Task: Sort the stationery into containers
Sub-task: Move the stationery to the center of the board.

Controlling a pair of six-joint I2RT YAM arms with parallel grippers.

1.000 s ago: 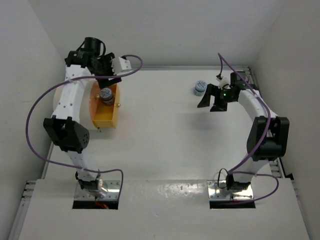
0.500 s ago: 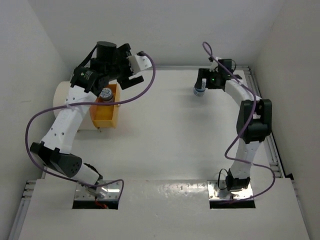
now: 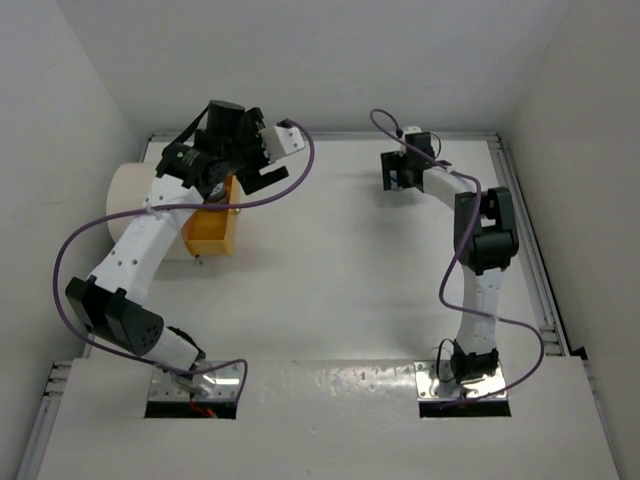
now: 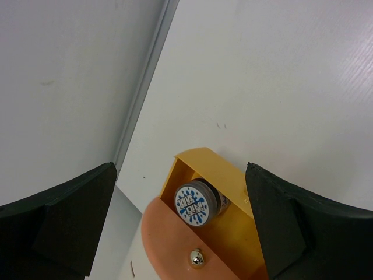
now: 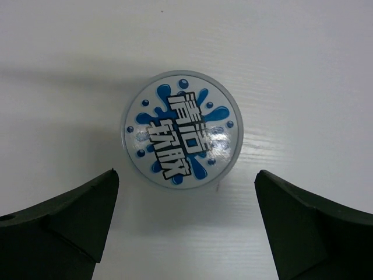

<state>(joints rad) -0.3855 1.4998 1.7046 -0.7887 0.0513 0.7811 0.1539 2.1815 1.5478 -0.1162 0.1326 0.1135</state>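
Observation:
Next, my right gripper lowers its open fingers to either side of the piece. The round blue-and-white piece (image 5: pixel 182 129) still stands below the open fingers, clear of both.
One round blue-and-white piece (image 4: pixel 197 201) lies inside the orange drawer (image 4: pixel 245 233), behind its front panel with a metal knob (image 4: pixel 197 258). My left gripper (image 4: pixel 180 169) is open and empty, held higher than the drawer; in the top view the gripper (image 3: pixel 252 165) sits to the right of the back end of the drawer (image 3: pixel 212 235). The second round blue-and-white piece (image 5: pixel 182 129) stands on the table. My right gripper (image 5: pixel 186 172) hangs open straight above it, one finger to each side, apart from it. In the top view the right gripper (image 3: pixel 398 170) hides this piece. No pens are in view, but a pink-and-tan cylinder is, at the left.
The back wall and a metal rail (image 4: pixel 145 87) run close behind the left gripper. White side walls enclose the table (image 3: pixel 340 290). The cylinder stands against the left wall. Purple cables (image 3: pixel 300 170) loop from both arms.
My left gripper has swung right and a little to the front. My right gripper has moved left and back, from beside the second round piece to straight above it.

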